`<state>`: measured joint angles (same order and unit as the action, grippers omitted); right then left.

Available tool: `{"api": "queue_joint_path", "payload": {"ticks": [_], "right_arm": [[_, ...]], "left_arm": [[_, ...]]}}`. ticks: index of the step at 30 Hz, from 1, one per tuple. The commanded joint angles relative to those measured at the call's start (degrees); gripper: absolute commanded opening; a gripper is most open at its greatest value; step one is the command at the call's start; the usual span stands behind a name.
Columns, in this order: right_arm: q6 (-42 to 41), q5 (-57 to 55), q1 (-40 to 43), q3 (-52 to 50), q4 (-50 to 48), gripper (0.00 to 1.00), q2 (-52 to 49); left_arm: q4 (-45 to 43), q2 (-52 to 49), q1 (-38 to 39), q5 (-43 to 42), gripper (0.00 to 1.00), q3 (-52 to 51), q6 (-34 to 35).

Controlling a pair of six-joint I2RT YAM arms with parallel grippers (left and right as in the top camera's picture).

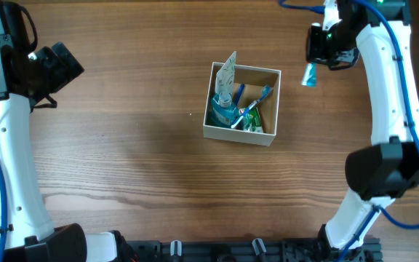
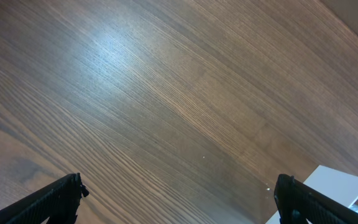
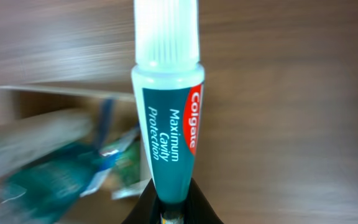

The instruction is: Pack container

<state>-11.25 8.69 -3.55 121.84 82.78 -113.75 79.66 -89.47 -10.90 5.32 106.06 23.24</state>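
Note:
I will move my right gripper to the left in the overhead view, over the part of the container beside the green pack [image 1: 270, 110], and let go of the tube [image 1: 310, 74] where bare brown shows room.
The container [image 1: 271, 136], a white box with a brown inside, stands mid-table holding several toiletries [image 1: 231, 109] in blue and green packs. Its white corner [image 2: 344, 183] shows at the lower right of the left wrist view, and its blurred rim [image 3: 55, 92] appears in the right wrist view. My right gripper [image 1: 324, 57] hangs above the table right of the container, shut on the middle of a teal toothpaste tube [image 3: 169, 140] with a white cap [image 3: 166, 31]; the tube [image 1: 310, 74]'s flat end sticks out toward the front. My left gripper [image 2: 178, 193] is open over bare wood at the far left.
The wooden tabletop [image 1: 122, 145] stretches between the left arm [image 1: 6, 109] and the container. The right arm [image 1: 391, 94] runs down the right side. A black rail [image 1: 217, 251] lines the near edge.

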Motion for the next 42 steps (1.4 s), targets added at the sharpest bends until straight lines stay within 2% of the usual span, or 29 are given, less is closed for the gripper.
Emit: {"api": "queue_joint_path", "payload": {"ticks": [1,7,10,14,23,25,29,32,35,39,42], "right_arm": [[-13.22,7.78,-3.67,1.16,2.69,0.04,1.42],[-28.17,2.86,-8.85,-2.64,2.73,0.04,1.36],[-29.97,-2.56,-10.27,-3.91,2.21,0.06,1.36],[-31.19,-4.63,-10.36,-4.02,1.81,0.17,1.36],[-32.46,-2.73,-11.32,-4.22,1.29,0.17,1.36],[-32.44,-2.73,-11.61,-4.22,0.37,0.24,1.36],[-32.44,-3.43,-11.43,-4.22,-1.88,0.47,1.36],[-32.37,-7.15,-10.05,-4.11,-2.43,0.76,1.38],[-31.91,-10.95,-6.75,-4.11,-1.88,1.0,1.4],[-24.48,-11.28,-0.39,-4.11,-0.85,1.0,1.49],[-22.51,-11.26,3.43,-4.11,1.9,1.0,1.49]], "left_arm": [[-0.13,-0.13,-0.2,0.13,1.0,-0.09,-0.09],[-0.13,-0.13,-0.22,0.13,1.0,-0.09,-0.09],[-0.13,-0.13,-0.22,0.13,1.0,-0.09,-0.09],[-0.13,-0.13,-0.22,0.13,1.0,-0.09,-0.09],[-0.13,-0.13,-0.22,0.13,1.0,-0.09,-0.09],[-0.13,-0.13,-0.22,0.13,1.0,-0.09,-0.09],[-0.13,-0.13,-0.22,0.13,1.0,-0.09,-0.09],[-0.13,-0.13,-0.22,0.13,1.0,-0.09,-0.09],[-0.13,-0.13,-0.22,0.13,1.0,-0.09,-0.09],[-0.13,-0.13,-0.22,0.13,1.0,-0.09,-0.09],[-0.13,-0.13,-0.22,0.13,1.0,-0.09,-0.09]]}}
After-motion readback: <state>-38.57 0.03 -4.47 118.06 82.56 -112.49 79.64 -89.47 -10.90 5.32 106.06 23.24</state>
